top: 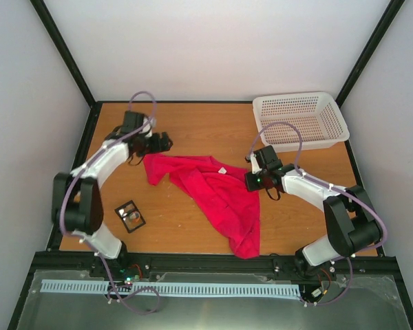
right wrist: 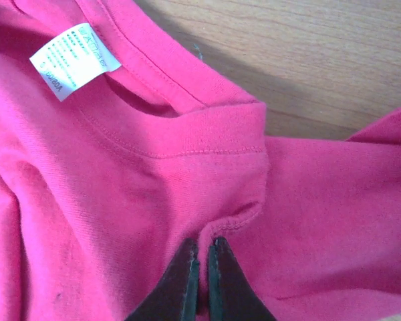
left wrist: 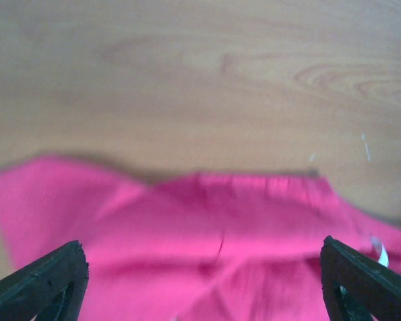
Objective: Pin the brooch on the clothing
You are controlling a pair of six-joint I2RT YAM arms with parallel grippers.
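Observation:
The shirt's far edge [top: 186, 159] lies below my left gripper and to its right in the top view. So the gripper lowers back and toward the label [top: 221, 170] onto that edge next.
The crimson T-shirt [top: 213, 192] lies crumpled in the middle of the table, its white neck label [top: 221, 170] facing up. My right gripper [top: 251, 180] is at the shirt's right edge. In the right wrist view it [right wrist: 202, 251] is shut on a pinched fold of the shirt [right wrist: 154, 187] just below the collar, near the label [right wrist: 75, 60]. My left gripper [top: 160, 143] is open at the shirt's far left corner. In the left wrist view its fingers [left wrist: 50, 281] stand wide apart over blurred red cloth [left wrist: 207, 227]. The brooch [top: 132, 216] is a tiny pale spot inside the black case [top: 130, 216].
A white perforated basket [top: 303, 120] stands at the back right. The black case lies on the wood at the near left, beside the left arm's base. Black frame rails border the table.

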